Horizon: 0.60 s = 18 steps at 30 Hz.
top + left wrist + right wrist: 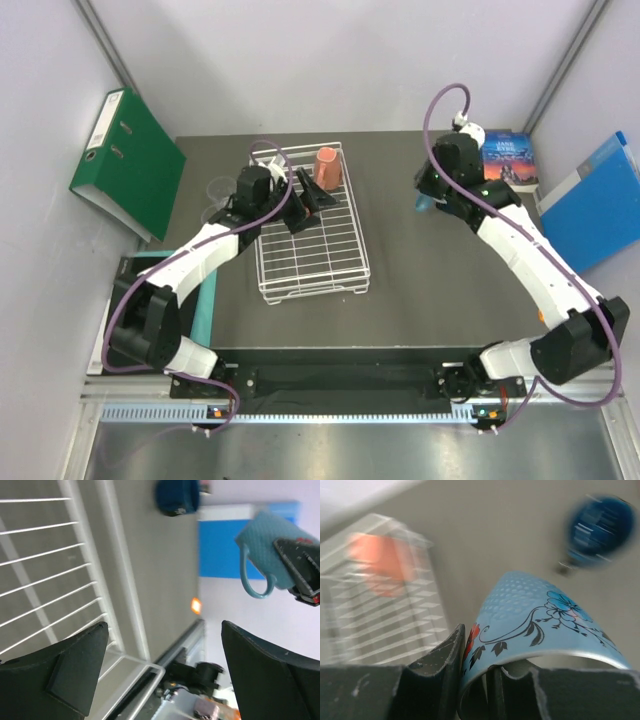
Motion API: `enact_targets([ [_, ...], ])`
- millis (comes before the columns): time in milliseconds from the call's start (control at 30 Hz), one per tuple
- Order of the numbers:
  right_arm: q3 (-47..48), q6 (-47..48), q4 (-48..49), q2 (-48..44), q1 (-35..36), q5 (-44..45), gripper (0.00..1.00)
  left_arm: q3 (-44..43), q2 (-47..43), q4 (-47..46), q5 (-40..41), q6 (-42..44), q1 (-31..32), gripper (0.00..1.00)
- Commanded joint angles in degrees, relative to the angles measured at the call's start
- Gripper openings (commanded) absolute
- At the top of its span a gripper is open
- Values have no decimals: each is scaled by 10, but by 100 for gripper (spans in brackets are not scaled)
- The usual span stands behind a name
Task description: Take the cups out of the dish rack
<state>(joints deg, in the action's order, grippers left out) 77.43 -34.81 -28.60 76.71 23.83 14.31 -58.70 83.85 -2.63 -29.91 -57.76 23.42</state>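
I'll next lower the light-blue mug with my right gripper, rightward in the top view, onto empty table beside the dark-blue mug.
The white wire dish rack lies mid-table with the orange mug at its far end. My left gripper hovers over the rack, open and empty; in the left wrist view its jaws stand wide apart above the rack's corner. My right gripper is shut on the rim of the light-blue mug, one finger inside and one outside, holding it above the table right of the rack. The dark-blue mug stands on the table beyond. Two clear glasses stand left of the rack.
A green binder leans at the far left. A blue folder and a book lie at the far right. A teal board lies by the left arm's base.
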Motion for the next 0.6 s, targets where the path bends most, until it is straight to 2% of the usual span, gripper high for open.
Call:
enact_targets([
  [0, 16, 20, -136, 48, -20, 125, 0, -49, -28, 154, 119, 79, 2, 99],
  [33, 5, 13, -137, 49, -27, 112, 0, -56, -29, 170, 149, 84, 2, 99],
  [233, -82, -21, -98, 65, -98, 56, 0, -77, -23, 235, 195, 99, 2, 98],
  [433, -102, -18, -66, 104, -142, 37, 0, -86, -28, 253, 195, 111, 2, 98],
  [567, -79, -17, -58, 156, -164, 11, 0, -98, -21, 271, 203, 121, 1, 99],
])
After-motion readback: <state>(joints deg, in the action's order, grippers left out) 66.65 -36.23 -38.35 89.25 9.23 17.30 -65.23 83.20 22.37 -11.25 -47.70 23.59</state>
